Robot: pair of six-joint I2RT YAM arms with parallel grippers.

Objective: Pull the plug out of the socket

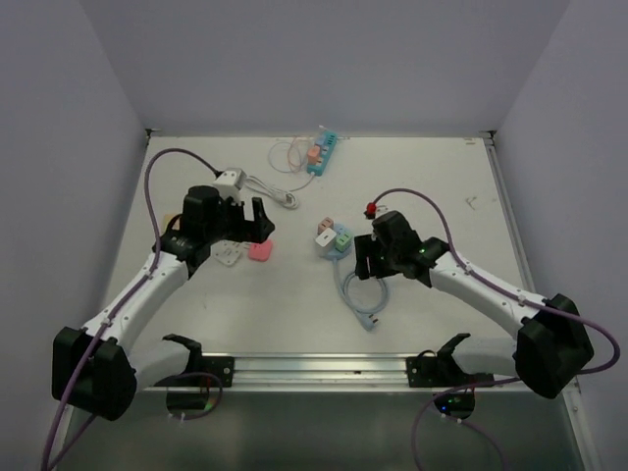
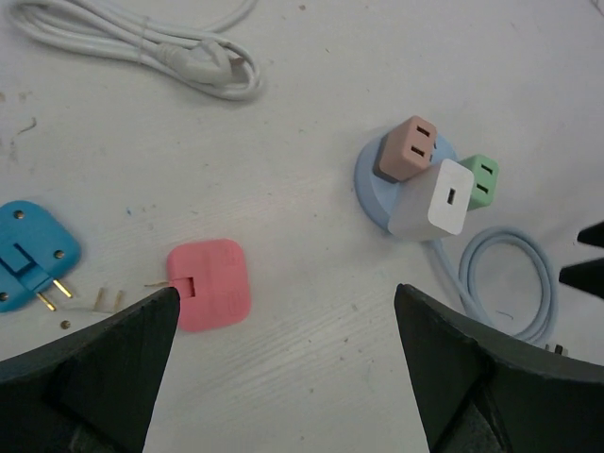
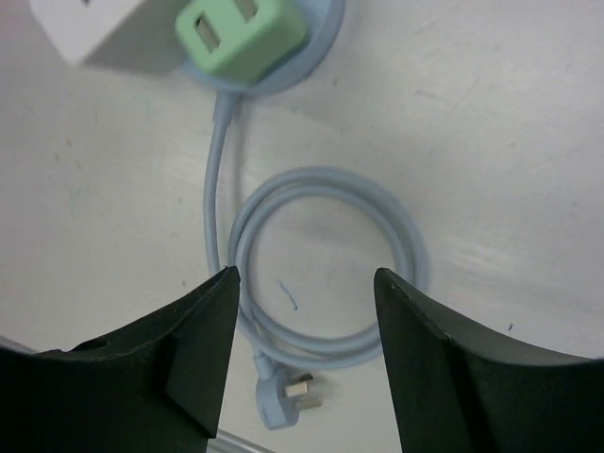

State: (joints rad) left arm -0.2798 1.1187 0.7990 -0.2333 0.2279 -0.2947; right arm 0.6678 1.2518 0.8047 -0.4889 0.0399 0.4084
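I should next swing my left gripper across, turn it to match the plug's slant and lower it astride the plug. The white plug (image 1: 326, 238) (image 2: 432, 202) stands below my left gripper, to its right in the top view.
A round light-blue socket (image 2: 371, 185) lies on the white table with three plugs standing in it: a brown one (image 2: 408, 149), a white one (image 2: 434, 198) and a green one (image 2: 479, 179). In the top view the socket (image 1: 324, 251) sits between the two arms. My left gripper (image 2: 286, 293) is open and empty, to the left of the socket, with a loose pink plug (image 2: 209, 283) by its left finger. My right gripper (image 3: 304, 276) is open and empty over the socket's coiled cable (image 3: 406, 236), just short of the green plug (image 3: 241, 33).
A blue adapter (image 2: 28, 250) lies at the far left of the left wrist view. A white cable (image 2: 142, 42) with a white plug (image 1: 231, 180) lies behind it. A teal power strip (image 1: 324, 152) lies at the back. The cable's pin end (image 3: 288, 401) lies near the front rail.
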